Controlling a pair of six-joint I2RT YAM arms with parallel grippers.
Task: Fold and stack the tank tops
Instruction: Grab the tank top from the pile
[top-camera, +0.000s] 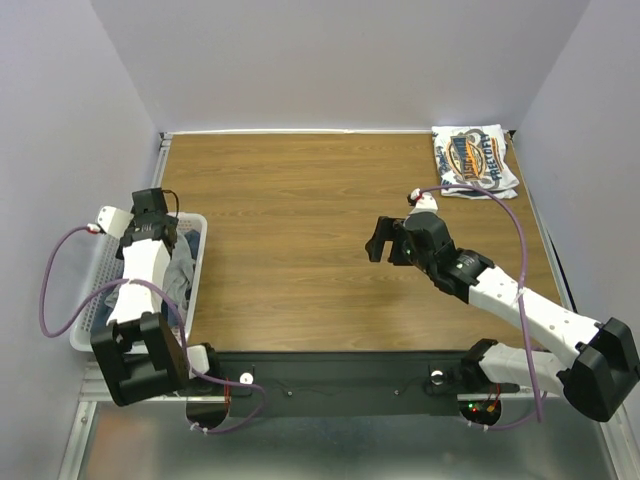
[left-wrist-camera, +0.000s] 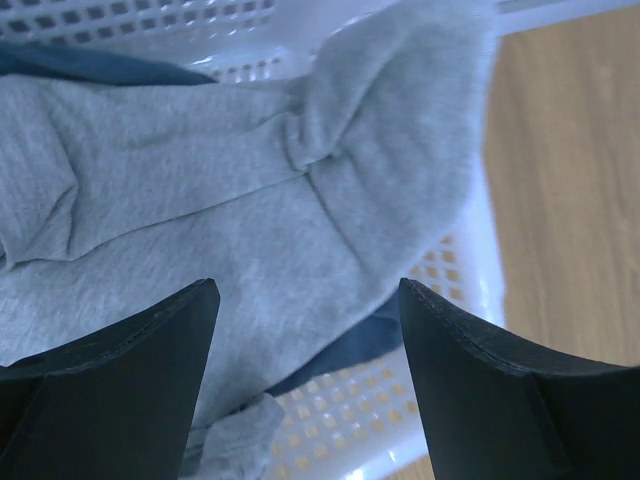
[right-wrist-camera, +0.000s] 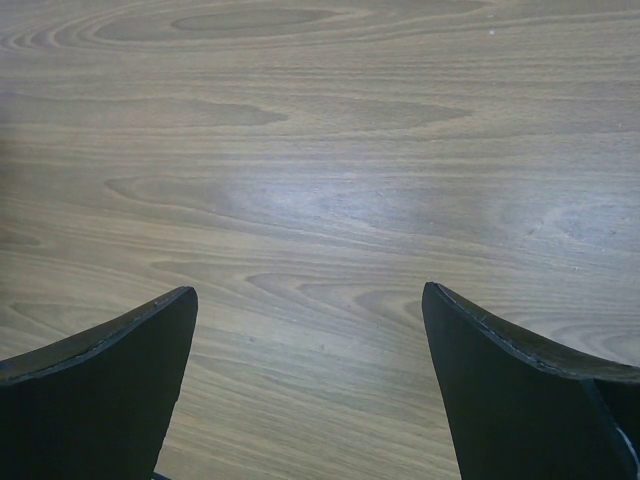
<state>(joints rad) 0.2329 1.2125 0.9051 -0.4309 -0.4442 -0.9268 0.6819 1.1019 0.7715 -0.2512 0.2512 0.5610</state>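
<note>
The left gripper moves down next onto the flat part of the grey cloth (left-wrist-camera: 233, 259) beside the seam, below its open fingers. The grey cloth covers the slate blue top.
The light grey tank top (left-wrist-camera: 200, 200) lies crumpled in the white lattice basket (left-wrist-camera: 400, 400), over the dark slate blue tank top (left-wrist-camera: 345, 350). My left gripper (left-wrist-camera: 305, 300) is open and empty, just above the grey cloth. In the top view it (top-camera: 165, 228) hangs over the far end of the basket (top-camera: 100, 300), where the grey cloth (top-camera: 180, 275) shows. The white tank top with the blue-and-orange logo (top-camera: 475, 160) lies folded at the table's far right corner. My right gripper (top-camera: 378, 240) is open and empty over bare wood near the table's middle (right-wrist-camera: 310, 300).
The basket stands on the table, at its left edge. The wooden table (top-camera: 300, 220) is walled at the back and on both sides. A purple cable (top-camera: 520, 240) runs along the right arm.
</note>
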